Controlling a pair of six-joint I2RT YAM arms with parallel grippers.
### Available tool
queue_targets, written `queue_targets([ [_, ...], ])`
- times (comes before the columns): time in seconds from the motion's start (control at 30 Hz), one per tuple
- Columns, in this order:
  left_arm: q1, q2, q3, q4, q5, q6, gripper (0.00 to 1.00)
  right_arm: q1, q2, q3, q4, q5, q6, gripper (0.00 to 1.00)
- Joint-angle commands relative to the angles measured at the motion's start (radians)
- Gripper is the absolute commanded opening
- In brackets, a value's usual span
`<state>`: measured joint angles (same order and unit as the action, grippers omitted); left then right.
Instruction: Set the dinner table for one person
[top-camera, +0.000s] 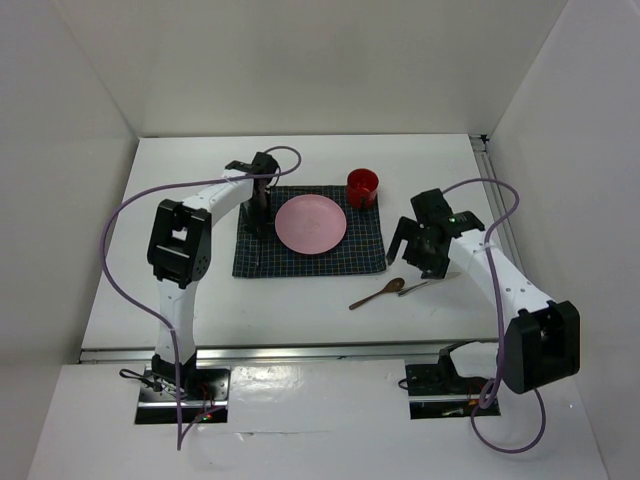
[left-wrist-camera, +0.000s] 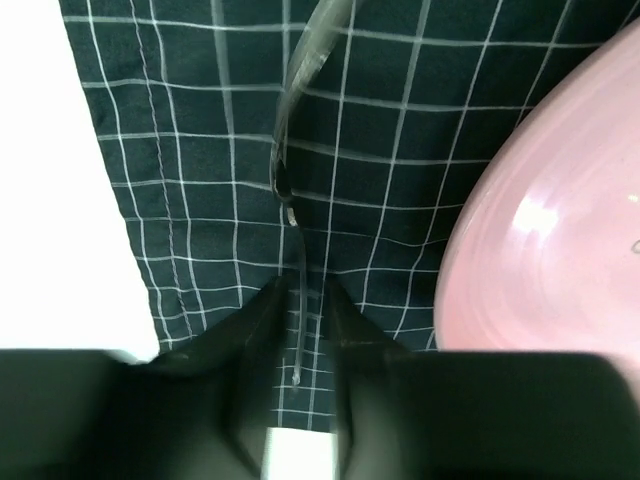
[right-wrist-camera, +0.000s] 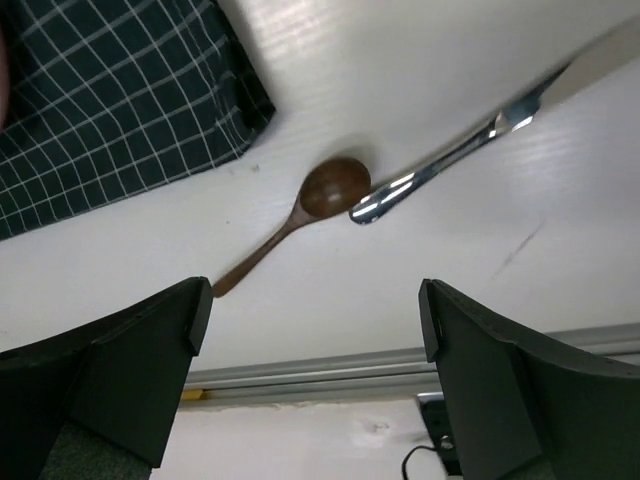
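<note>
The wooden spoon's handle lies below and to the left of my right gripper in the top view, so next it should go down there, turning its fingers to the handle's slant.
The white dinner table (top-camera: 180, 200) carries a dark navy checked cloth (top-camera: 260, 262) with a pink plate (top-camera: 311, 223) on it. A thin silvery fork (left-wrist-camera: 288, 170) lies on the cloth left of the plate. My left gripper (top-camera: 260, 222) is low over it, and in the left wrist view (left-wrist-camera: 303, 285) the fork's handle end sits between narrowly parted jaws with a gap on each side. A wooden spoon (top-camera: 377, 294) and a silver knife (top-camera: 415, 288) lie on bare table right of the cloth. My right gripper (top-camera: 415, 255) hovers above them, wide open and empty (right-wrist-camera: 315, 290).
A red cup (top-camera: 362, 187) stands at the cloth's far right corner. White walls enclose the table on three sides. A metal rail (right-wrist-camera: 400, 365) runs along the near table edge. The spoon's bowl (right-wrist-camera: 335, 187) nearly touches the knife (right-wrist-camera: 440, 165).
</note>
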<state>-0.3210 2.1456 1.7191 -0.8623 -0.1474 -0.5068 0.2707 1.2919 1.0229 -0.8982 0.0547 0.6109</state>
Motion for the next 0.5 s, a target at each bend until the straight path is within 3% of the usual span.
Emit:
queue_targets([
  [0.0, 0.005, -0.002, 0.02, -0.012, -0.003, -0.024, 0.42, -0.004, -0.055, -0.058, 0.044, -0.029, 0.105, 0.96],
  [0.13, 0.005, -0.068, 0.03, -0.024, 0.006, -0.033, 0.7, 0.054, -0.065, -0.132, 0.082, -0.043, 0.199, 0.88],
  [0.3, 0.005, -0.179, 0.071, -0.086, 0.016, -0.004, 0.73, 0.234, -0.016, -0.155, 0.137, -0.001, 0.409, 0.87],
  [0.47, 0.005, -0.326, 0.06, -0.096, 0.005, -0.013, 0.73, 0.294, 0.095, -0.164, 0.173, 0.027, 0.584, 0.87],
])
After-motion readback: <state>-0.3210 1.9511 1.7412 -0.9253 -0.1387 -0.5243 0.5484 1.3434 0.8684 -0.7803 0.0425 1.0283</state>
